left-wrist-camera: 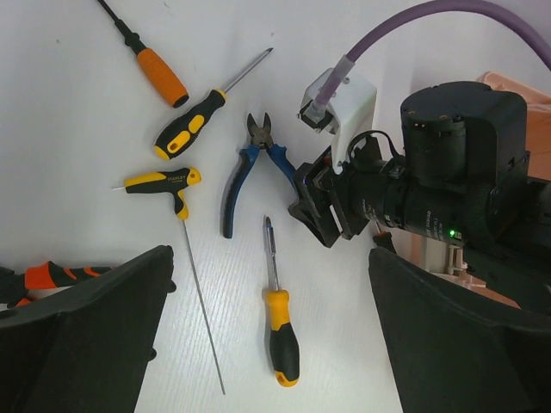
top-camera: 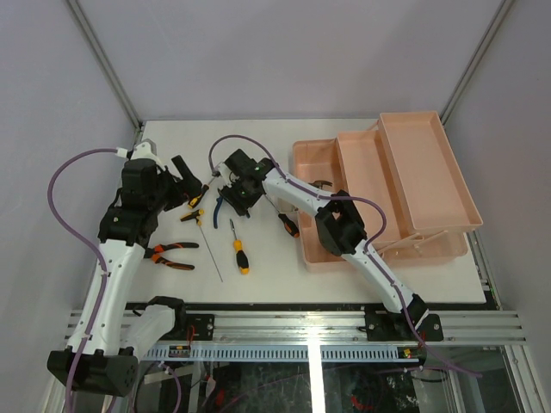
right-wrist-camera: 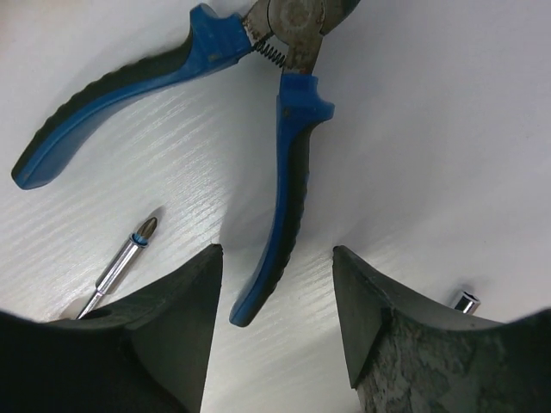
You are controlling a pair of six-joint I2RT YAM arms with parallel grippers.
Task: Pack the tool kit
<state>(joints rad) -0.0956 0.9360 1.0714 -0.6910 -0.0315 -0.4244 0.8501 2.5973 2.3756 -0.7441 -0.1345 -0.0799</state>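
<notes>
My right gripper eases a little along the blue handle (right-wrist-camera: 286, 219) toward the pliers' metal jaws next and closes there, since the handle is already between its open fingers.
The salmon-pink toolbox (top-camera: 428, 163) stands open at the right, its lid tipped back. Blue-handled pliers (right-wrist-camera: 288, 163) lie flat on the white table. My right gripper (right-wrist-camera: 275, 258) hovers open just over them, one blue handle lying between its fingers with a gap on each side. In the left wrist view the pliers (left-wrist-camera: 234, 185) lie beside the right gripper (left-wrist-camera: 331, 206). My left gripper (left-wrist-camera: 269, 258) is wide open and holds nothing; a yellow-black screwdriver (left-wrist-camera: 281, 331) lies under it. In the top view the left gripper (top-camera: 191, 185) hangs left of the right gripper (top-camera: 231, 191).
More tools lie loose on the table: an orange screwdriver (left-wrist-camera: 159, 73), a second yellow-black screwdriver (left-wrist-camera: 191, 125), a T-handle driver (left-wrist-camera: 164, 181) with a long thin shaft, and orange pliers (top-camera: 172, 255). Another screwdriver (top-camera: 288, 224) lies against the toolbox's left wall.
</notes>
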